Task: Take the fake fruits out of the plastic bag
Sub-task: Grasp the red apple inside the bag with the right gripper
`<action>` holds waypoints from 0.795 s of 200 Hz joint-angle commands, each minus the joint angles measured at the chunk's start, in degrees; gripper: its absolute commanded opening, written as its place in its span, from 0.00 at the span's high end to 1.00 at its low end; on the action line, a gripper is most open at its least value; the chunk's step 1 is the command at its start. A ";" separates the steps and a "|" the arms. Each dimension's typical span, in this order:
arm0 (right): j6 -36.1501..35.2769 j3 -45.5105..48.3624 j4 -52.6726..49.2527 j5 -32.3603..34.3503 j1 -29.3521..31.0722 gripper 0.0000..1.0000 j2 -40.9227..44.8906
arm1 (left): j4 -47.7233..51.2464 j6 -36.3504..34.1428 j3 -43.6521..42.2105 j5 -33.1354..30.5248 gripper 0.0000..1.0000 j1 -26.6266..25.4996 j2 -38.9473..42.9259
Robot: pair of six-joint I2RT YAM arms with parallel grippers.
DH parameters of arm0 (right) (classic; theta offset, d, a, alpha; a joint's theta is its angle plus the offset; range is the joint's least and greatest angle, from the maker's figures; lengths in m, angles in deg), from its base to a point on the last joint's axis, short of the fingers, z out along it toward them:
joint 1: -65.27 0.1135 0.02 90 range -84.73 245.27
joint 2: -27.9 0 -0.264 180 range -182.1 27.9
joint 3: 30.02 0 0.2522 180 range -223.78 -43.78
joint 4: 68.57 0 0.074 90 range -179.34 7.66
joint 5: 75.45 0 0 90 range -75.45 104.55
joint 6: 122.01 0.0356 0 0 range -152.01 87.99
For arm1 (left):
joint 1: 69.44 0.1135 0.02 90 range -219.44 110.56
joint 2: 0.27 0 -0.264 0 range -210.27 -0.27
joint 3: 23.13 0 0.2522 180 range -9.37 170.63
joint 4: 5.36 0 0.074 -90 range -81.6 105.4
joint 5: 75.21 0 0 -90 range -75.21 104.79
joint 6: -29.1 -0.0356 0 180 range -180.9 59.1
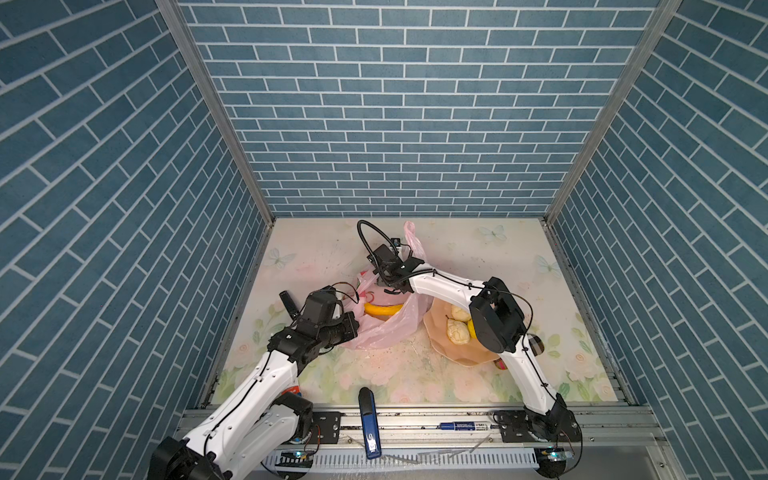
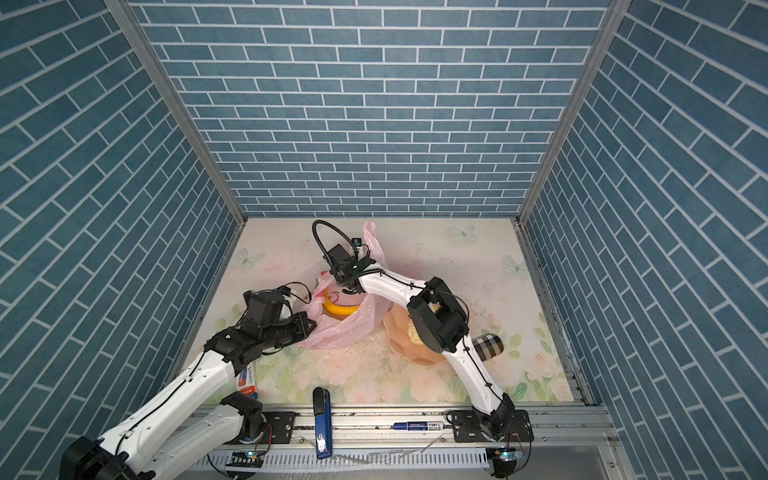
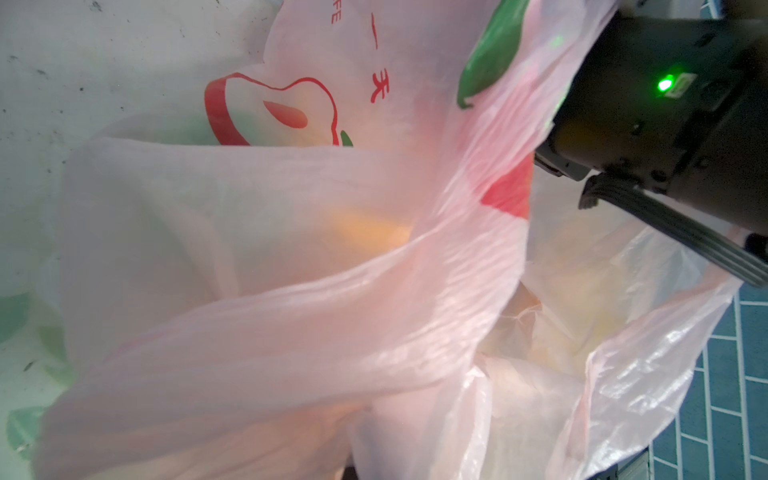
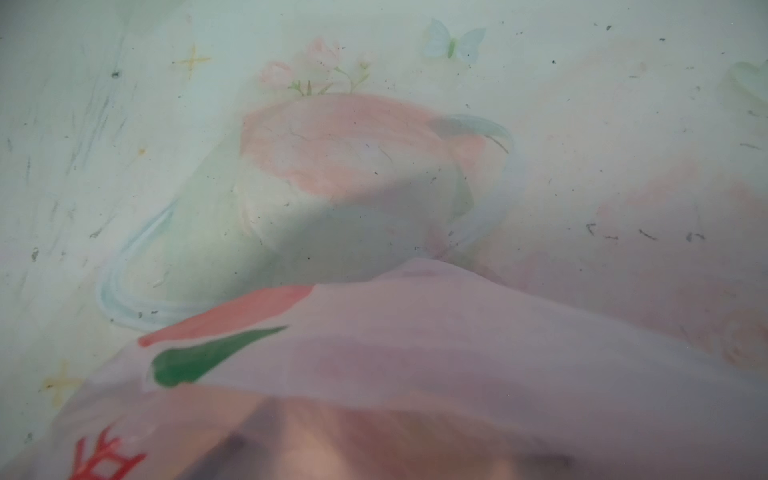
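The robot's right gripper will next move down slightly deeper into the bag and close its wide-set fingers on the red apple [image 4: 376,440], which lies below it, between those fingers.
The pink plastic bag [image 1: 386,328] [image 2: 340,332] lies crumpled mid-table with a yellow banana [image 1: 383,309] [image 2: 340,309] showing in its mouth. My left gripper [image 1: 352,328] is shut on the bag's near-left edge, and film [image 3: 291,249] fills the left wrist view. My right gripper [image 1: 390,286] [image 2: 351,286] reaches down into the bag's far side. Under the film [image 4: 415,332] its fingers [image 4: 237,444] are dark blurs set wide apart around a blurred orange-brown mass, and contact is unclear. Two cream balls [image 1: 457,332] and a yellow ball [image 1: 470,328] rest on the peach plate [image 1: 469,357].
A blue stapler [image 1: 369,424] and a marker pen [image 1: 465,425] lie on the front rail. A small black stick [image 1: 289,305] lies left of the bag. A checked cylinder [image 2: 490,345] lies right of the plate, behind my right arm. Brick-patterned walls close three sides.
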State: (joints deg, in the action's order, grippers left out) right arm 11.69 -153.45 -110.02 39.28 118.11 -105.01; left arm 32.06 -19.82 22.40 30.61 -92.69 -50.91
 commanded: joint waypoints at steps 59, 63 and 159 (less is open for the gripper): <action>4.38 -0.66 0.28 2.60 -1.37 0.20 -2.98 | 0.26 -1.73 -1.36 1.50 1.00 -0.14 -0.13; 4.37 -0.59 0.54 2.65 -1.35 0.21 -2.97 | 0.25 -1.75 -1.29 1.49 1.00 -0.21 -0.11; 2.68 1.47 3.53 0.23 -1.86 0.47 -1.72 | -0.78 -1.45 -1.57 0.76 1.00 -0.20 -0.60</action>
State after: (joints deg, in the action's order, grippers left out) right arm 13.83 -153.43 -108.27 39.65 116.65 -107.17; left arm 31.65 -20.74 21.62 31.83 -92.69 -51.19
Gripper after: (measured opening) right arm 0.623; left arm 0.046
